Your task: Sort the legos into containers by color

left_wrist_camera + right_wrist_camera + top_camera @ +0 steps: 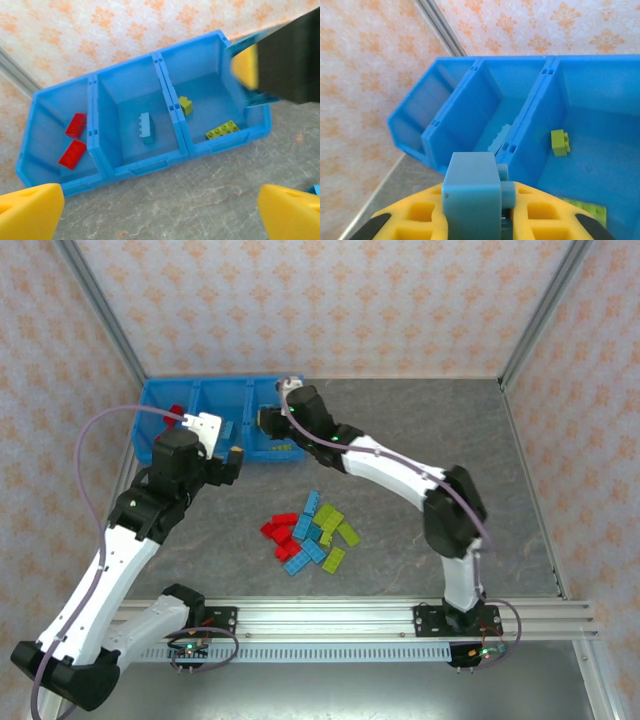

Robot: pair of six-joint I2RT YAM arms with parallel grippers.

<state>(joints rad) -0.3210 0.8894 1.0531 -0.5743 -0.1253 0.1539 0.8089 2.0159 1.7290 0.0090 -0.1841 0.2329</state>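
Observation:
A light blue lego already lies in the middle bin (226, 414) (497, 117), so I will next move my right gripper across the bins' divider from the lime green legos and let go of the light blue lego.
The containers (215, 390) are three joined bright blue bins at the back left of the table. My right gripper (268, 420) hovers over them, shut on a light blue lego (472, 195) that stands up between its yellow fingers (420, 217). Below it the middle bin holds a light blue brick (145, 127), the right bin two lime green ones (186, 105) (222, 130), and the left bin two red ones (76, 125). My left gripper (232, 462) is open just in front of the bins, nothing between its fingers (30, 210). Loose legos (312, 532) lie mid-table.
The loose pile mixes red, light blue and lime green bricks in the table's middle. Metal frame posts and patterned walls close the back and sides. The right arm (400, 470) stretches diagonally across the table above the pile's far side.

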